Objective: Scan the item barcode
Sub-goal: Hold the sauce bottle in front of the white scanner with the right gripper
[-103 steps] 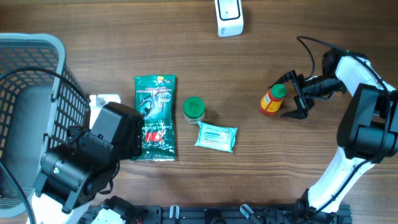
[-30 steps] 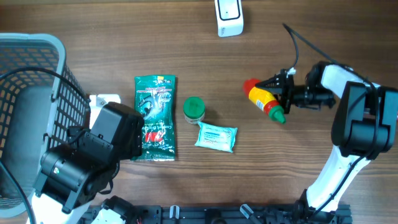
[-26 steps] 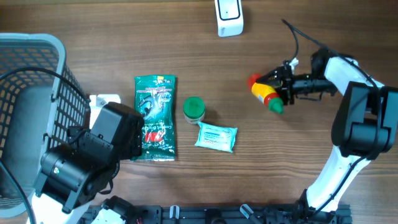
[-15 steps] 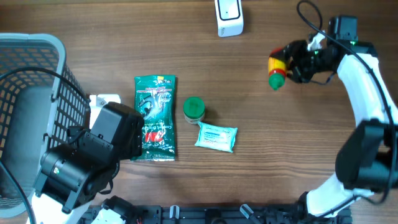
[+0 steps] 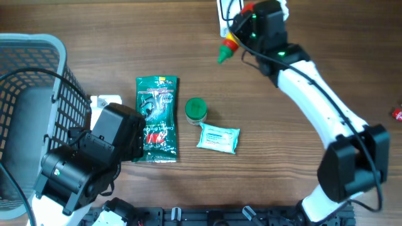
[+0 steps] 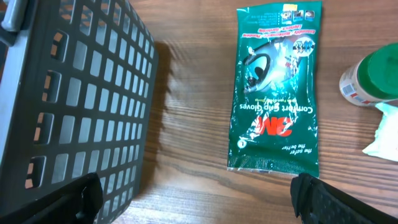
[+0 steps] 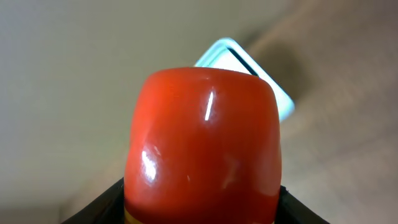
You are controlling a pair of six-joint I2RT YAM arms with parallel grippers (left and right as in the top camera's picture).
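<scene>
My right gripper should hold the bottle [image 5: 230,45] at the white scanner next, and only then carry it to the bare wood [image 5: 384,94] beside the small red object, at the right edge of the overhead view, lower it and release it.
My right gripper [image 5: 240,30] is shut on a red-and-yellow bottle [image 5: 230,45] with a green cap, held in the air at the back of the table. The cap points down-left. The white scanner [image 5: 223,14] lies right beside it, partly hidden by the arm. In the right wrist view the bottle's red base [image 7: 202,143] fills the frame between my right gripper's [image 7: 202,211] fingers, with the scanner [image 7: 264,78] behind it. My left gripper [image 6: 199,202] stands open over bare wood, between the basket and the green packet, holding nothing.
A grey basket [image 5: 31,69] [image 6: 81,93] stands at the far left. A green glove packet [image 5: 157,118] [image 6: 277,87], a green-lidded jar [image 5: 196,110] [image 6: 373,78] and a wipes pack [image 5: 218,138] lie mid-table. A small red object [image 5: 397,113] sits at the right edge.
My right arm has carried the bottle from the right-middle of the table up and leftward to the scanner at the back. The left arm has not moved.
</scene>
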